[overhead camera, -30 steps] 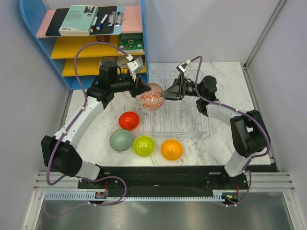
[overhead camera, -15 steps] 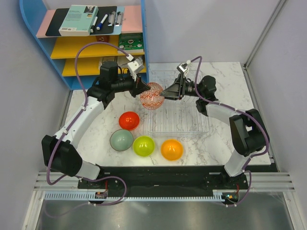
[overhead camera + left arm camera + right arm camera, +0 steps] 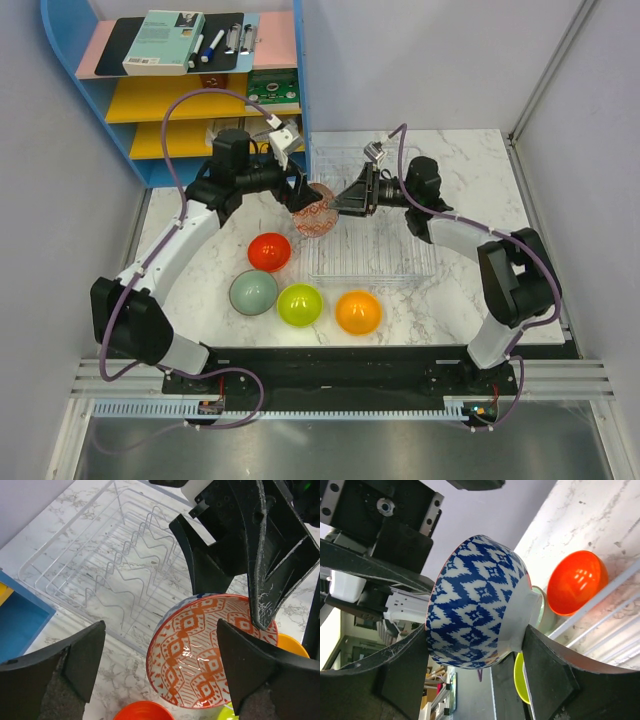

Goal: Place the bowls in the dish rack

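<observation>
The right gripper turns downward next, moves to the right in the top view and lowers the bowl into the rack's wire ribs, since the ribs are empty.
The patterned bowl (image 3: 315,212) hangs tilted over the left edge of the clear dish rack (image 3: 380,255). My right gripper (image 3: 337,205) is shut on it; in the right wrist view the blue-white outside (image 3: 475,605) sits between the fingers (image 3: 400,670). My left gripper (image 3: 300,192) stands open beside the bowl. In the left wrist view its fingers (image 3: 75,655) spread wide of the orange-patterned inside (image 3: 210,650), not touching it. The red bowl (image 3: 269,251) and grey-green bowl (image 3: 253,292) rest on the table left of the rack, the lime bowl (image 3: 299,304) and orange bowl (image 3: 358,312) in front of it.
A blue-and-yellow shelf unit (image 3: 170,100) holding a book and pens stands at the back left, close behind my left arm. Grey walls close in the marble table on the left, back and right. The rack's wire ribs (image 3: 125,575) hold nothing.
My left gripper has opened and let go of the patterned bowl. The right gripper closed on it and now holds it alone, slightly lower and nearer the rack.
</observation>
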Controlling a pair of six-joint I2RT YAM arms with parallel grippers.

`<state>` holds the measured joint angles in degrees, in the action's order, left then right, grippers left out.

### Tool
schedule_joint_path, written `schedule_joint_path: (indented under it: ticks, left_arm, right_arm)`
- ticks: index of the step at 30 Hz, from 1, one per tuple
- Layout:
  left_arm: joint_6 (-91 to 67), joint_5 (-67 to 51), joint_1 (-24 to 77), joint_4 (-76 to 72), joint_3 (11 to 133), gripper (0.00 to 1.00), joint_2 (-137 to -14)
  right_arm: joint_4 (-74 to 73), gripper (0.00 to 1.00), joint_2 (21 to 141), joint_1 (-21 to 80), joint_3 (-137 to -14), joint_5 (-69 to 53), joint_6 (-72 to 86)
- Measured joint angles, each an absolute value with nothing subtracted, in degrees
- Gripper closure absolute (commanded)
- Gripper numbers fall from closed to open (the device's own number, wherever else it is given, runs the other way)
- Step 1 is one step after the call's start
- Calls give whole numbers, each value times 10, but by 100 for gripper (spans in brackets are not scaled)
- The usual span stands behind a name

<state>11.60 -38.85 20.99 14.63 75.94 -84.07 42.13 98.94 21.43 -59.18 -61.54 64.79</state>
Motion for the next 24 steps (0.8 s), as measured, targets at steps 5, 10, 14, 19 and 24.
schedule_joint_path:
  ticks: [5, 10, 14, 19, 24]
  left_arm:
    - [112, -391, 183, 147, 759, 0, -841]
    - [112, -391, 105, 148, 745, 0, -833]
    - [112, -372, 42, 170, 702, 0, -804]
    - [119, -312, 12, 206, 644, 0, -741]
    - [133, -295, -11, 229, 594, 0, -687]
  right_arm:
    - [337, 100, 971, 203, -592, -591, 587]
    - [140, 100, 933, 162, -638, -492, 451]
    - [6, 100, 897, 136, -691, -362, 336]
    - [-120, 100, 882, 141, -776, -204, 215]
    - [-220, 100, 908, 163, -874, -46, 124]
